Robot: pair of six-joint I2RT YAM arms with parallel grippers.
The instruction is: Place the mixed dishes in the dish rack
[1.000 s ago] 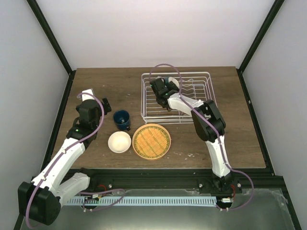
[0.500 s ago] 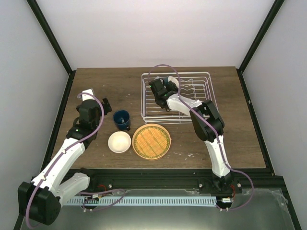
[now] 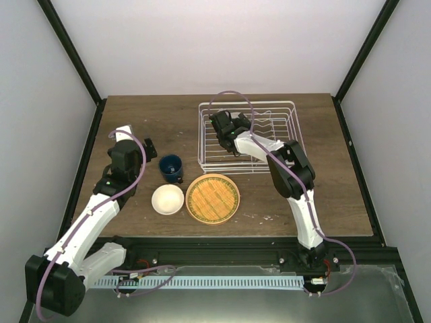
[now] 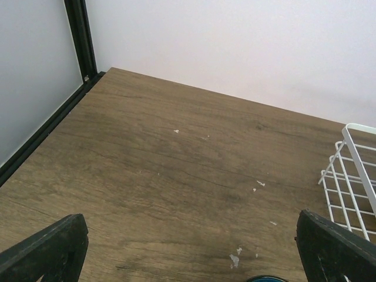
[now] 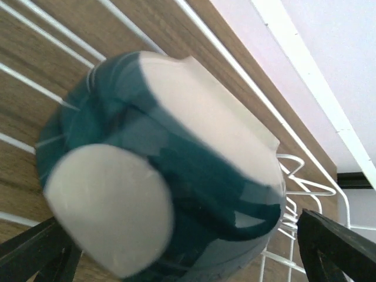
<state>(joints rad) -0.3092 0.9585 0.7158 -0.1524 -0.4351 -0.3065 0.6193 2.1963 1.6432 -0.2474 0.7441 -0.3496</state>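
The cream-white bowl lies below and back from my left gripper, so it moves back and down next, onto the bowl's clear rim opposite the orange plate.
The white wire dish rack (image 3: 269, 145) stands at the back right. My right gripper (image 3: 226, 123) is over its back left corner. In the right wrist view a small bowl (image 5: 176, 170), teal outside with a cream base, lies tipped and blurred on the rack wires (image 5: 305, 188) between my wide-open right gripper (image 5: 182, 255); the fingers stand clear of it. On the table lie a dark blue cup (image 3: 170, 167), a cream-white bowl (image 3: 168, 199) and the orange woven-pattern plate (image 3: 212, 198). My left gripper (image 3: 146, 145) is open and empty, just left of the cup.
The left wrist view shows bare wood, the rack's corner (image 4: 352, 176) at right and the cup's rim (image 4: 267, 278) at the bottom edge. A black frame post (image 4: 79, 41) and white walls bound the table.
My right gripper has shifted slightly left in the rack's back corner and now covers the teal bowl in the top view. The left arm has not moved.
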